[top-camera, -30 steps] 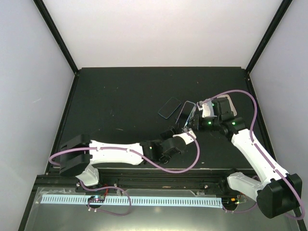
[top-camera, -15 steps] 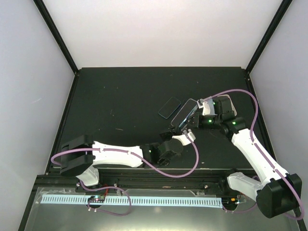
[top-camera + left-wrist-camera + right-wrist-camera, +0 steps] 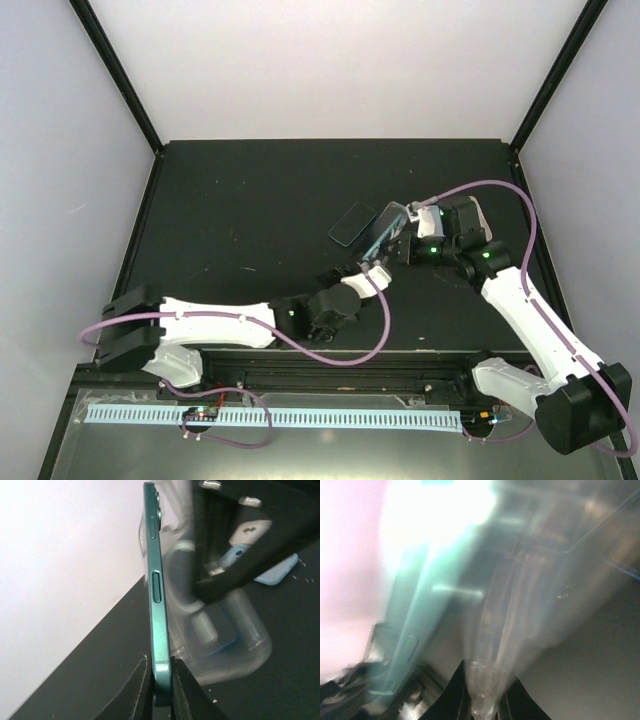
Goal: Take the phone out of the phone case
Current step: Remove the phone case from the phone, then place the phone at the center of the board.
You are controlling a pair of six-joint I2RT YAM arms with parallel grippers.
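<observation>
The phone (image 3: pixel 381 236) goes outward, left in the top view, and down in my left gripper next, for release on the mat past the slab (image 3: pixel 315 212), where space is free.
The teal phone (image 3: pixel 156 605) stands on edge, and my left gripper (image 3: pixel 161 682) is shut on its lower end. The clear case (image 3: pixel 227 635) lies just behind it, peeled away along most of its length. My right gripper (image 3: pixel 483 700) is shut on the rim of the clear case (image 3: pixel 530 580), with the teal phone (image 3: pixel 407 630) to its left. In the top view the phone (image 3: pixel 381 236) and case (image 3: pixel 396 216) are held together above the mat, between the left gripper (image 3: pixel 372 262) and the right gripper (image 3: pixel 402 243).
A flat dark slab with a light blue rim (image 3: pixel 351 223) lies on the black mat just left of the held phone; it also shows in the left wrist view (image 3: pixel 279 572). The mat's raised black frame (image 3: pixel 150 215) and white walls surround the work area.
Both grippers have shifted a little to the left and away from the bases, carrying the phone and case. The left arm has stretched further left. The phone stands steeper.
</observation>
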